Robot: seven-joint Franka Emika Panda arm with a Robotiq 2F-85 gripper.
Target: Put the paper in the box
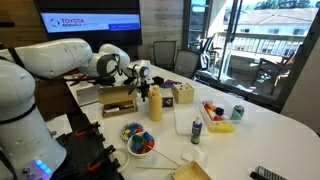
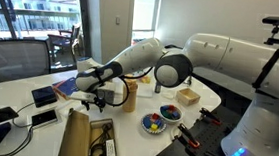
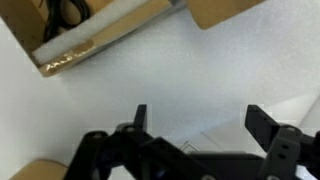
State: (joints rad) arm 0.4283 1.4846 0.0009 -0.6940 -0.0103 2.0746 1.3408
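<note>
The gripper turns and lowers onto the white sheet's edge next, with the edge at an angle between its fingers.
My gripper (image 3: 200, 125) is open and empty, its two dark fingers spread wide over the white table. Between the fingers, a faint edge of a white sheet of paper (image 3: 215, 140) lies flat on the table. The small shallow brown box (image 3: 70, 45) with a dark inside is at the upper left of the wrist view, apart from the fingers. In both exterior views the gripper (image 1: 142, 80) (image 2: 91, 92) hangs low over the table next to the box (image 1: 118, 104) (image 2: 102, 145). The paper cannot be made out in the exterior views.
An orange bottle (image 1: 155, 106) (image 2: 130, 93) stands close beside the gripper. A light wooden holder (image 1: 183, 95) (image 2: 186, 95), a bowl of coloured pieces (image 1: 138, 140) (image 2: 161, 118), a green can (image 1: 237, 114) and yellow items (image 1: 220, 125) are on the table. A tan carton (image 1: 190, 172) sits at the front edge.
</note>
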